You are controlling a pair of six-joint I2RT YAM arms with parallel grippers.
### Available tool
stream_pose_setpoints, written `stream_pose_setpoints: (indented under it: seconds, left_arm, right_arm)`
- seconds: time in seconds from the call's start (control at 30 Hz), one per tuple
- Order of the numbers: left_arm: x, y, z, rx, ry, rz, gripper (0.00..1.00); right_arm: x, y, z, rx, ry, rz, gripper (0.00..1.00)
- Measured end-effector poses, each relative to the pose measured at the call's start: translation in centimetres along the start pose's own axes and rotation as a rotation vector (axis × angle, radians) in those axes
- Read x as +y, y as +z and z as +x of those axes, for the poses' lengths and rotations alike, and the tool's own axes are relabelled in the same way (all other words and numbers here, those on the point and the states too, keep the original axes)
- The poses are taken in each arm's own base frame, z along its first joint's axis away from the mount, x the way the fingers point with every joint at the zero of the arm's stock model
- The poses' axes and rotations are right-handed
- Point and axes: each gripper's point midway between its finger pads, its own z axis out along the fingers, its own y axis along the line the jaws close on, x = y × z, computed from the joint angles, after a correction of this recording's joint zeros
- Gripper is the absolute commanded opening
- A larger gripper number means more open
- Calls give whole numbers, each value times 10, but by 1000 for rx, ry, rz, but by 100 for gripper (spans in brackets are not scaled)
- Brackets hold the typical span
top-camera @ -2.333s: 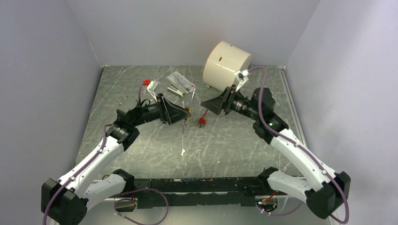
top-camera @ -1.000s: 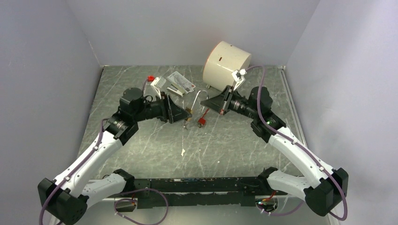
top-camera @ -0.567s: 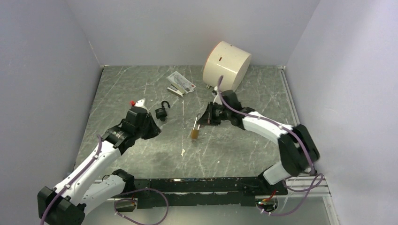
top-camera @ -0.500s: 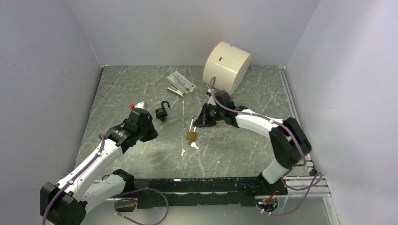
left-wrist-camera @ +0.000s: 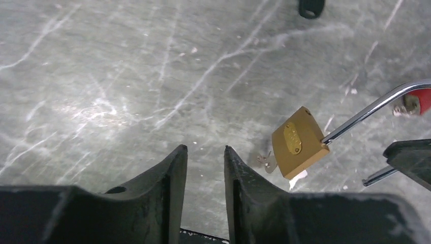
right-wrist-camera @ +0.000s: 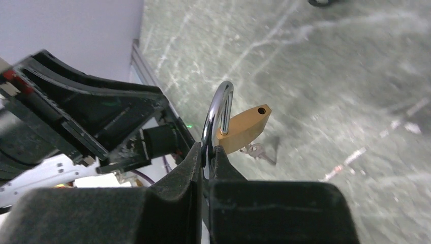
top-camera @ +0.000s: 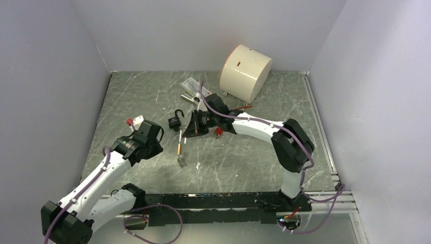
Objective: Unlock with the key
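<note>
The brass body's empty hole shows it is open. I will next lower my right gripper toward the marble near the white scrap [top-camera: 196, 158] and release the shackle.
A brass padlock [top-camera: 179, 149] with a long steel shackle [left-wrist-camera: 373, 108] hangs above the table. My right gripper [right-wrist-camera: 208, 151] is shut on that shackle, seen from above [top-camera: 195, 127]. A small silver key [left-wrist-camera: 266, 161] sticks out of the lock's underside [right-wrist-camera: 255, 150]. The brass body [right-wrist-camera: 243, 129] tilts away from the right fingers. My left gripper [left-wrist-camera: 205, 152] hovers low over the table, left of the lock [left-wrist-camera: 299, 142], jaws a little apart with nothing between them. In the top view the left gripper [top-camera: 147, 138] sits apart from the lock.
A small black padlock [top-camera: 175, 121] with its shackle up lies just left of the right gripper. A red-tagged item [top-camera: 218, 132] lies behind the right wrist. A stapler and packet [top-camera: 193, 92] and a big cream cylinder [top-camera: 245, 72] are at the back.
The right arm has swung left with the brass padlock hanging from it. The left arm has pulled back toward the near left, away from the black padlock on the table.
</note>
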Motion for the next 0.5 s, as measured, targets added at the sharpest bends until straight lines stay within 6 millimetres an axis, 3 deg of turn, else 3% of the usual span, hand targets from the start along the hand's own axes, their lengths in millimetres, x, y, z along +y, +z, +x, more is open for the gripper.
stream_pose_setpoints:
  seconds: [0.23, 0.37, 0.5]
  left_arm:
    - [18, -13, -14, -66, -73, -89, 61]
    - [29, -17, -15, -89, -97, -123, 68]
    - [30, -21, -18, -101, -106, -125, 72]
  right_arm:
    - [20, 31, -28, -5, 17, -106, 0]
    - [11, 52, -28, 20, 52, -104, 0]
    - [1, 60, -22, 41, 85, -86, 0]
